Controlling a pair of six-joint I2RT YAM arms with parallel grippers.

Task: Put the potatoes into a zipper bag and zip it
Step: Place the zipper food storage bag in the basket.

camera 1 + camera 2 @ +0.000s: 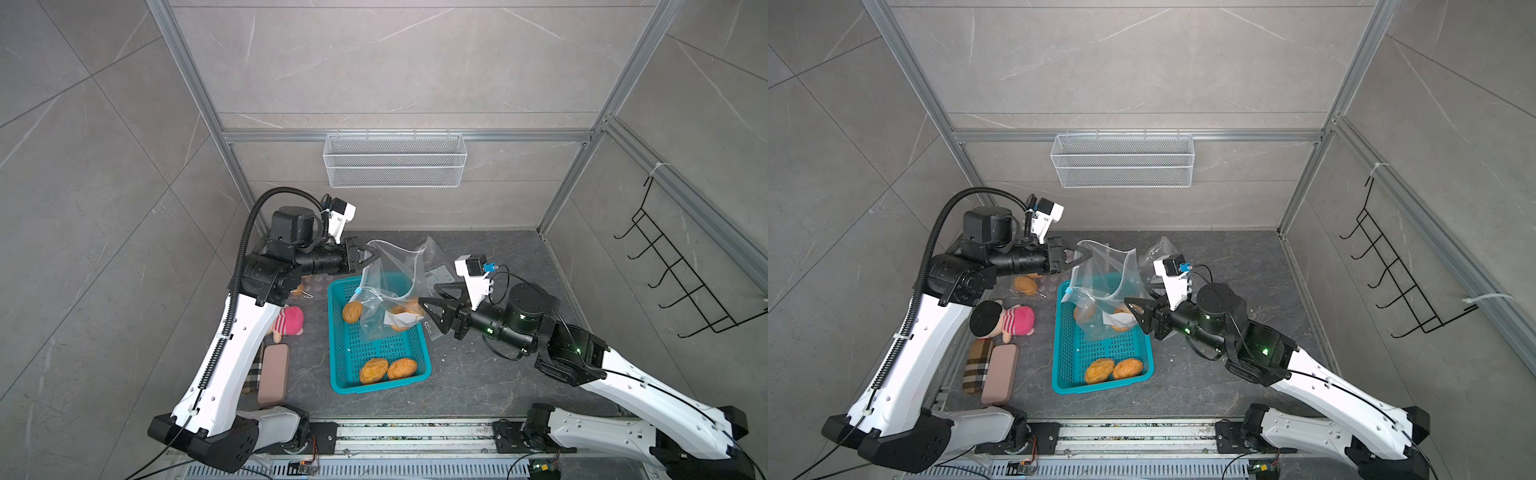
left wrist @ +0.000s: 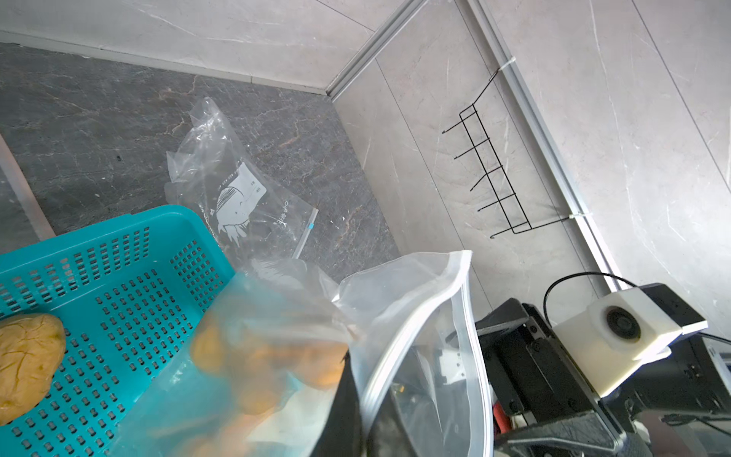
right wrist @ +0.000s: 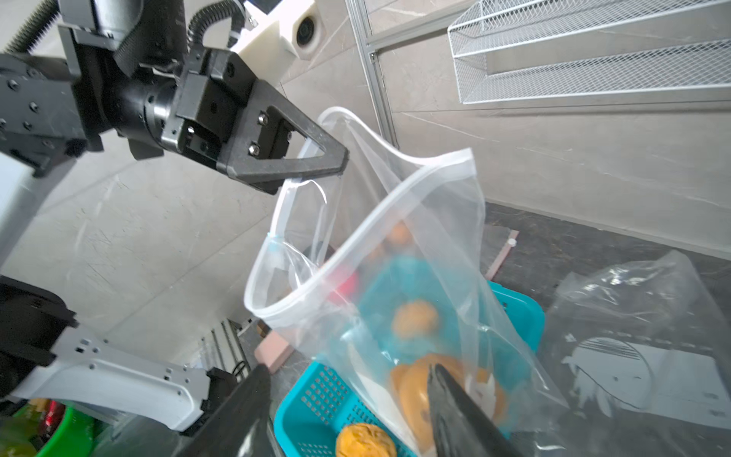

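Observation:
The basket is under the potatoes, so my left gripper will go down and back over the teal basket's edge by the doll [image 1: 333, 324] and release the bag's rim.
My left gripper [image 1: 371, 254] is shut on the rim of the clear zipper bag [image 1: 386, 286], holding it up with its mouth open over the teal basket [image 1: 338, 332]. The grip also shows in the right wrist view, with the left gripper [image 3: 340, 158] on the bag [image 3: 395, 237]. Some potatoes [image 1: 405, 311] lie in the bag's bottom, blurred through the plastic [image 2: 269, 364]. Three more potatoes [image 1: 352, 311] [image 1: 373, 370] [image 1: 402, 368] lie loose in the basket. Another potato [image 1: 1025, 285] lies under the left arm. My right gripper [image 1: 428, 293] stands open at the bag's lower right side, its fingers [image 3: 455, 411] wide apart.
A second clear printed bag [image 2: 237, 198] lies flat to the right of the basket. Left of the basket lie a plush doll [image 1: 1005, 320], a pink case [image 1: 273, 372] and a plaid case [image 1: 978, 365]. A white wire basket [image 1: 395, 160] hangs on the back wall and a black hook rack [image 1: 681, 270] on the right wall.

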